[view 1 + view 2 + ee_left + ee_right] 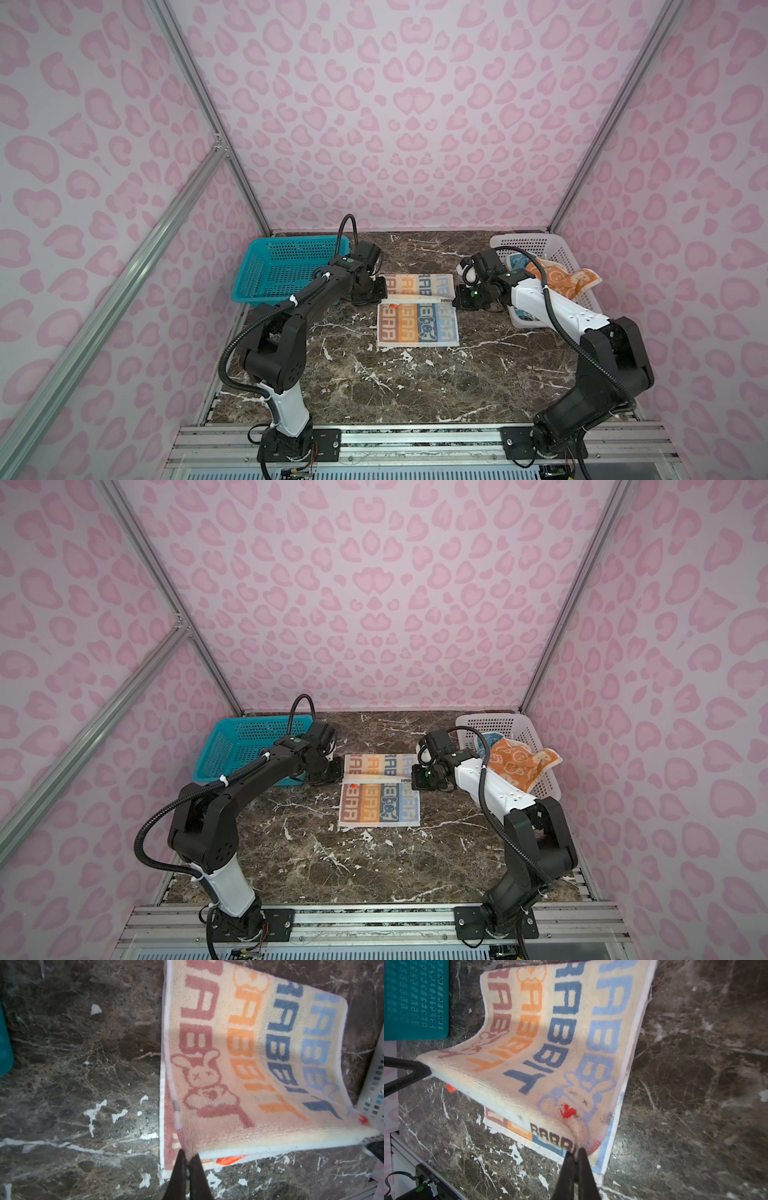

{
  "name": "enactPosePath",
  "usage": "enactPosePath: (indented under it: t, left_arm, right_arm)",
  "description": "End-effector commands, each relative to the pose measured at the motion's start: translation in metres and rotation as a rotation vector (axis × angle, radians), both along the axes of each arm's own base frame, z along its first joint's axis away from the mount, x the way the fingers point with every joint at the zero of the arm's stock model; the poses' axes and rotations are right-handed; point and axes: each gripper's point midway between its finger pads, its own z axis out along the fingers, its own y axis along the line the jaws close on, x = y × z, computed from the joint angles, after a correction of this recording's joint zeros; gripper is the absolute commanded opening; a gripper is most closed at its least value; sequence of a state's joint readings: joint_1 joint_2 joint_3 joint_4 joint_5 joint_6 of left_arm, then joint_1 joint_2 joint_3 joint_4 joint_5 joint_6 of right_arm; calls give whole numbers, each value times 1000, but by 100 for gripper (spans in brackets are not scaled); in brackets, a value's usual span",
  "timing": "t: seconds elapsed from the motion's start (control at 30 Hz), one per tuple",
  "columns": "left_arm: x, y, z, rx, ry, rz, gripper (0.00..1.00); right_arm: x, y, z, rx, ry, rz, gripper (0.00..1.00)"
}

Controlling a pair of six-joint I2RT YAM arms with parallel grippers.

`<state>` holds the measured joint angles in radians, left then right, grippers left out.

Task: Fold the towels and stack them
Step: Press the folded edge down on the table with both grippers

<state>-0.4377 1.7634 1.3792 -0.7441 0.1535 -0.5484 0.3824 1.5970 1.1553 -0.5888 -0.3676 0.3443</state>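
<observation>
My left gripper moves back and down onto the lower layer's near corner (380, 345) (163, 1170) next and releases the towel's edge, as that corner lies uncovered.
The cream "RABBIT" towel (417, 328) (380, 808) lies mid-table, its far half lifted and curled over toward the near half. My left gripper (384, 296) (343, 776) (188, 1157) is shut on the raised edge's left corner. At the right corner my right gripper (457, 298) (413, 780) (576, 1150) is shut on the same edge. Both wrist views show the lettered cloth (249, 1053) (560, 1043) sagging between the two grips above the flat lower layer. The orange towel (557, 278) (511, 762) and the blue towel (517, 262) (484, 739) lie crumpled in the white basket.
A white perforated basket (536, 239) (498, 719) stands at the back right, partly behind my right arm. A teal basket (282, 266) (241, 746) (415, 997) stands at the back left beside my left arm. Bare marble table (415, 386) stretches in front of the towel.
</observation>
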Motion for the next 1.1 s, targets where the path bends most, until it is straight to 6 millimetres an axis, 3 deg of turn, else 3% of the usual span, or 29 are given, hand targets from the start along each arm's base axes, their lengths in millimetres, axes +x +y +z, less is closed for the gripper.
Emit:
enactPosePath:
  t: [0.0, 0.2, 0.47, 0.77, 0.97, 1.07]
  left_arm:
    - [-19, 17, -4, 56, 21, 27, 2]
    - [-47, 19, -14, 47, 35, 23, 2]
    - [-77, 20, -59, 84, 110, 5, 2]
    - [-84, 25, -87, 126, 156, -7, 3]
    - [-81, 19, -83, 120, 151, -18, 9]
    - [-79, 17, -72, 112, 126, -23, 19]
  right_arm:
    - [-21, -18, -11, -96, 37, -9, 0]
    - [-52, -23, -27, -115, 54, -10, 0]
    - [-79, -26, -80, -128, 147, -11, 0]
    - [-93, -18, -101, -167, 175, 14, 0]
    - [-93, -18, -99, -167, 168, 15, 14]
    - [-92, -15, -90, -171, 150, 29, 33]
